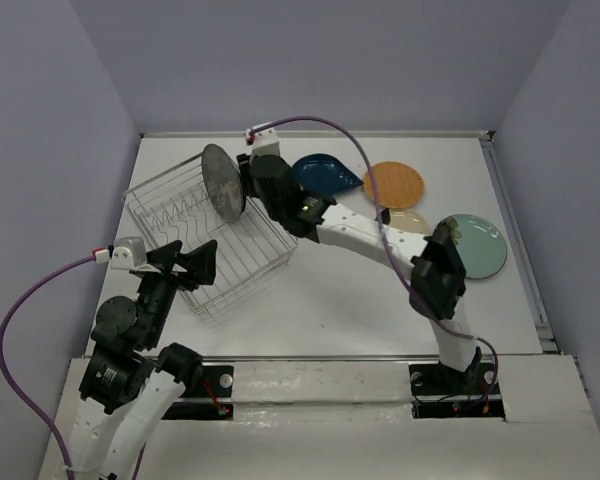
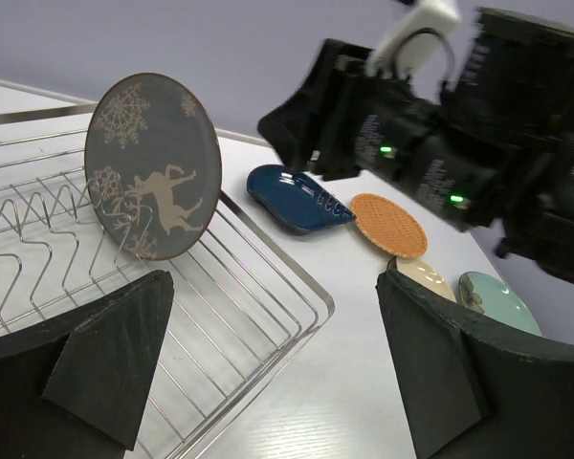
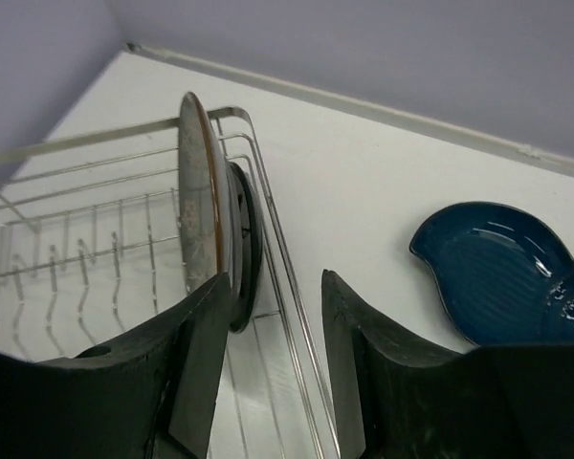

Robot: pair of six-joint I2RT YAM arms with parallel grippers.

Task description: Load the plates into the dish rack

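The robot's right gripper will next swing from the rack toward the teal plate and down onto the cream plate's edge on that side, as the cream plate is still unracked.
The silver wire dish rack stands left of centre. The grey deer plate stands upright in its far end, also in the left wrist view and edge-on in the right wrist view. A dark disc, apparently the glossy black plate, stands right behind it. My right gripper is open in the air above the rack, holding nothing. My left gripper is open and empty over the rack's near corner. On the table lie the dark blue leaf plate, orange plate, cream plate and teal plate.
The right arm reaches across the table from the near right and partly hides the cream plate. Rows of upright tines fill the rack's left part. Walls close the table at the back and both sides.
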